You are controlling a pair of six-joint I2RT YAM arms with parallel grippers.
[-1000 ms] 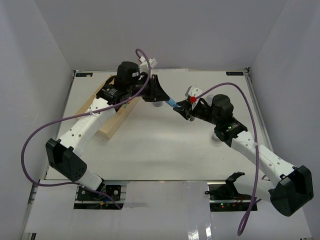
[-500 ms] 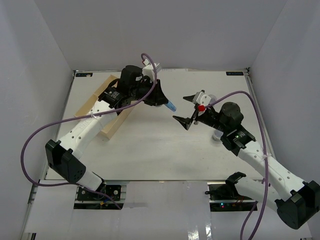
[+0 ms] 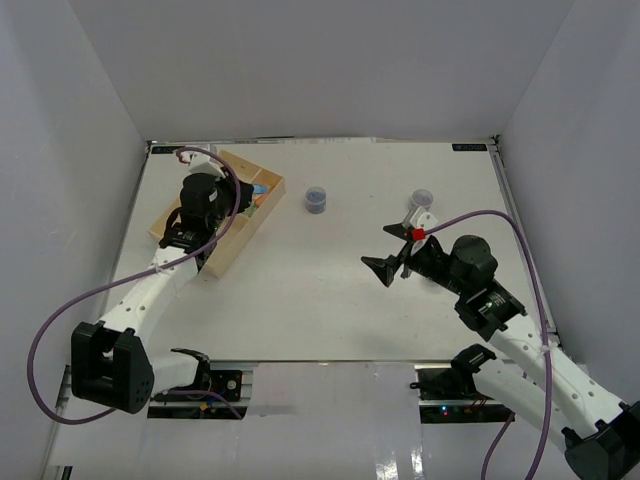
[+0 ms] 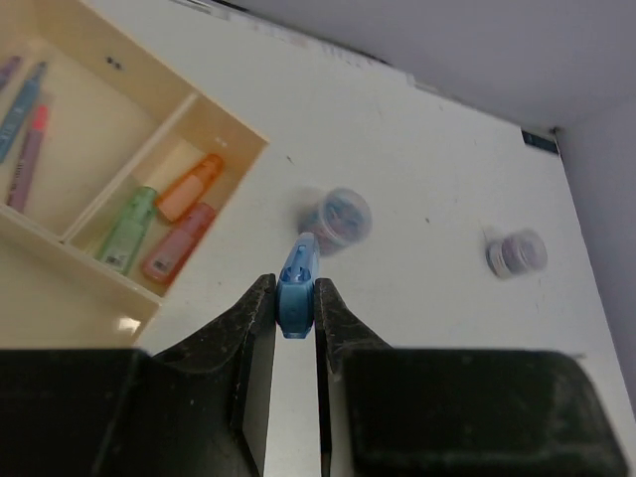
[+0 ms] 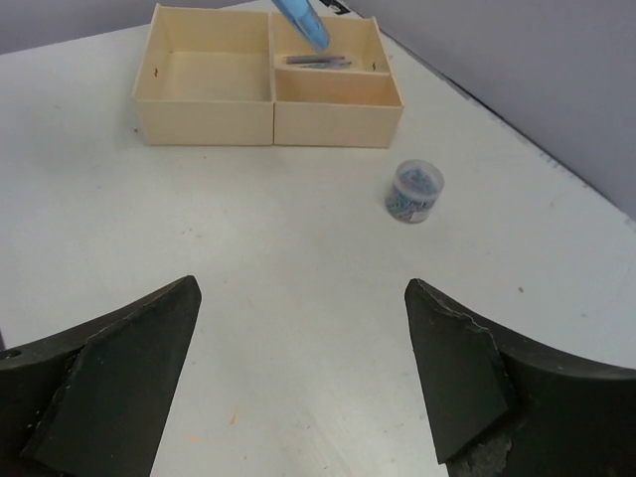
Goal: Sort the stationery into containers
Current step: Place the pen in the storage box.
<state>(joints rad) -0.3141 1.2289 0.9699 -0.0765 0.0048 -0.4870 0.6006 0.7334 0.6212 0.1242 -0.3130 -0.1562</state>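
My left gripper brings the blue marker [image 3: 260, 189] down beside the orange one next, into the tray section of the short orange [image 4: 189, 188], green and pink markers.
My left gripper [image 4: 295, 290] is shut on a short blue marker [image 4: 297, 281] and hovers at the far end of the cream tray [image 3: 226, 252]; the blue marker [image 3: 260, 189] shows there from above. One tray [image 4: 237, 131] compartment holds orange [image 4: 189, 188], green [image 4: 126, 230] and pink [image 4: 179, 242] markers. Thin pens [image 4: 22, 111] lie in another. Two small round jars [image 3: 316, 199] [image 3: 422, 199] stand on the table. My right gripper [image 3: 386, 251] hangs open and empty over the table, right of centre, facing the tray [image 5: 204, 121] and one jar [image 5: 414, 191].
White walls close in the table on the left, back and right. The left arm's purple cable [image 3: 60, 310] loops out to the left, and the right arm's cable [image 3: 520, 240] arcs over the right side.
The right gripper has let go of the blue marker, opened wide and drawn back. The left arm has carried the marker from mid-table left to the tray.
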